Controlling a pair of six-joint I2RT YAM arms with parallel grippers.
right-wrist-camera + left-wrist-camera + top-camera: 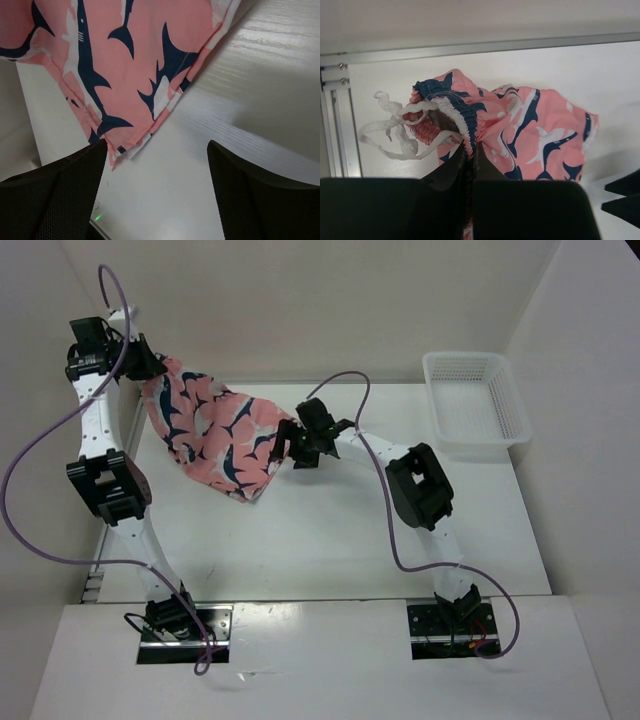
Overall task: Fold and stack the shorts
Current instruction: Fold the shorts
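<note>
The hem end of the shorts lies spread out, so the left gripper will next bring the waistband (pixel 465 117) to the right in the top view and down onto that end, and then let it go.
The shorts (pixel 215 430), salmon-pink with navy and white shapes, hang lifted at the table's back left, their lower corner reaching the table top. My left gripper (pixel 150 362) is shut on the gathered waistband (pixel 465 117). A white drawstring (pixel 395 132) dangles to the left of the fingers. My right gripper (pixel 287 447) is at the shorts' right edge. In the right wrist view the right gripper (pixel 157 147) is open, and a hem corner of the shorts (pixel 125 142) lies just beside its left fingertip (pixel 97 155), with nothing between the fingers.
A white mesh basket (pixel 475 400) stands at the back right of the table (pixel 330 540). White walls close in the back and both sides. Purple cables loop beside both arms.
</note>
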